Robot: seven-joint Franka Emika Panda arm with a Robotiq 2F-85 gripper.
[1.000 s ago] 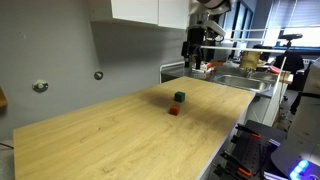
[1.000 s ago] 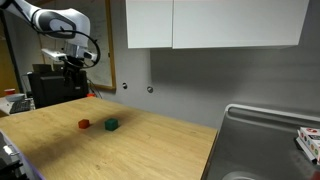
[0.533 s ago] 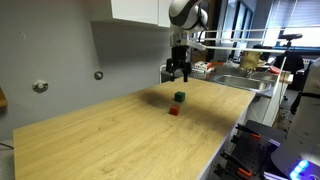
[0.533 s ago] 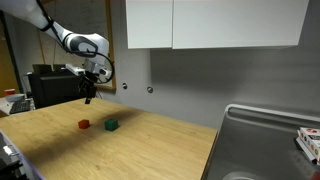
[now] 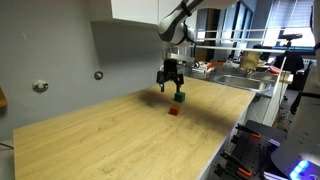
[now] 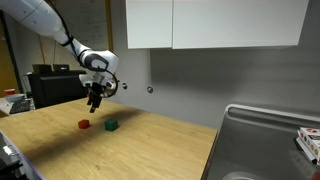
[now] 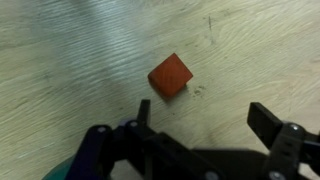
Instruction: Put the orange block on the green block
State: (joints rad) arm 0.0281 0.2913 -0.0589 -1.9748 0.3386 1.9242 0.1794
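The orange block [image 7: 170, 75] sits below my gripper, at an angle to its open fingers. My gripper moves down over it next, turning square with the orange block's sides.
The orange block [image 5: 173, 111] is a tiny red-orange cube on the wooden table; it also shows in an exterior view [image 6: 84, 125] and in the wrist view [image 7: 171, 76]. The green block [image 5: 180, 97] is a tiny dark green cube close beside it, seen too in an exterior view [image 6: 112, 126]. It is partly in the wrist view. My gripper [image 5: 170, 86] hangs open above the two blocks, as in an exterior view [image 6: 95, 103]. In the wrist view its jaws [image 7: 207, 113] are spread and empty, with the orange block just beyond them.
The wooden table [image 5: 110, 135] runs wide around the blocks. A metal sink [image 6: 262, 140] lies at one end, with clutter near it [image 5: 250, 62]. A grey wall with two knobs [image 5: 99, 75] and white cabinets [image 6: 210, 22] stands behind.
My arm has swung in from the far end of the table and lowered. The gripper now hangs over the blocks. The blocks have not moved.
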